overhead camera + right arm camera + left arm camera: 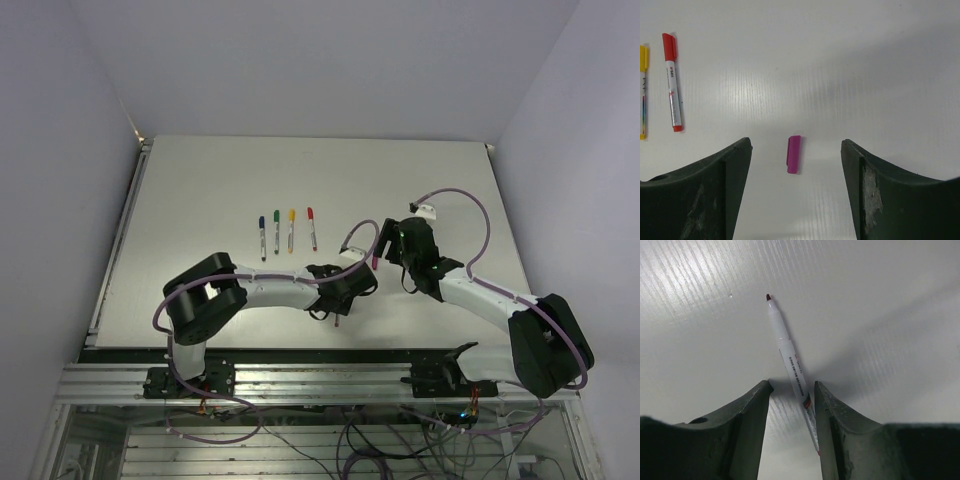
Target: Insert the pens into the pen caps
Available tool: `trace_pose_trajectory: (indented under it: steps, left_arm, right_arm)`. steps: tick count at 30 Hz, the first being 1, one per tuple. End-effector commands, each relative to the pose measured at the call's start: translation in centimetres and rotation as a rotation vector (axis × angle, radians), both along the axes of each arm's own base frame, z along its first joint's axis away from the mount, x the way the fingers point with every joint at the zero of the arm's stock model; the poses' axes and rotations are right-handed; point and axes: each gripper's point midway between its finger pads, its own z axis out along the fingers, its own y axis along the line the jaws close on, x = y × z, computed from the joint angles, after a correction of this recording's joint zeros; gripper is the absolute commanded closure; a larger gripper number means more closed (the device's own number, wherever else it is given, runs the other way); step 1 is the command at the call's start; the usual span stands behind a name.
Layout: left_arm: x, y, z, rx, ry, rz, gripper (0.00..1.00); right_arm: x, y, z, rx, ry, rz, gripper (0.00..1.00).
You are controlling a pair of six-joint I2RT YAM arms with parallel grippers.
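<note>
My right gripper should next lower its open fingers down and to the left in the top view, where the magenta cap [376, 262] [794, 154] lies, and close around it.
An uncapped whitish pen [790, 362] with a dark red-magenta tip lies on the table between my left gripper's open fingers, against the right finger [827, 410] and clear of the left one. My left gripper [792, 385] sits low at the table's centre [345, 285]. A magenta cap [794, 154] lies flat between my right gripper's wide-open fingers, touching neither. My right gripper [795, 141] hovers just right of the left one [385, 252]. The cap shows faintly in the top view [375, 262].
A row of pens with caps on lies left of centre: blue [262, 235], green [277, 232], yellow [291, 230] and red [312, 228]. The red one [671, 82] and the yellow one [642, 90] show at the right wrist view's left edge.
</note>
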Motion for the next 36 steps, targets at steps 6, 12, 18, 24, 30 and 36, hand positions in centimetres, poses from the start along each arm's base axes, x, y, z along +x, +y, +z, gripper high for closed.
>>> trace_pose_trajectory:
  steps: [6, 12, 18, 24, 30, 36]
  left_arm:
    - [-2.6, 3.0, -2.9, 0.171, 0.148, -0.096, 0.69]
    - [-3.8, 5.0, -4.3, 0.268, 0.206, -0.136, 0.92]
    - [-4.5, 5.9, -5.6, 0.295, 0.235, -0.16, 0.93]
    - [-3.0, 5.9, -3.0, 0.252, 0.13, -0.119, 0.93]
    - [-1.1, 4.7, 3.0, 0.098, -0.016, -0.064, 0.93]
    - [-0.6, 4.0, 8.6, -0.106, -0.117, -0.031, 0.93]
  right_arm:
    - [0.0, 0.1, 0.4, 0.04, -0.013, -0.014, 0.29]
    - [-0.1, 0.1, 0.5, 0.051, -0.017, -0.022, 0.29]
    - [-0.1, 0.2, -0.3, 0.036, 0.027, -0.019, 0.29]
    - [-0.2, 0.3, -1.0, 0.023, 0.059, -0.012, 0.32]
    - [-0.5, 1.7, -1.6, -0.015, 0.081, 0.028, 0.34]
    - [-0.6, 2.4, -2.9, -0.07, 0.131, 0.04, 0.38]
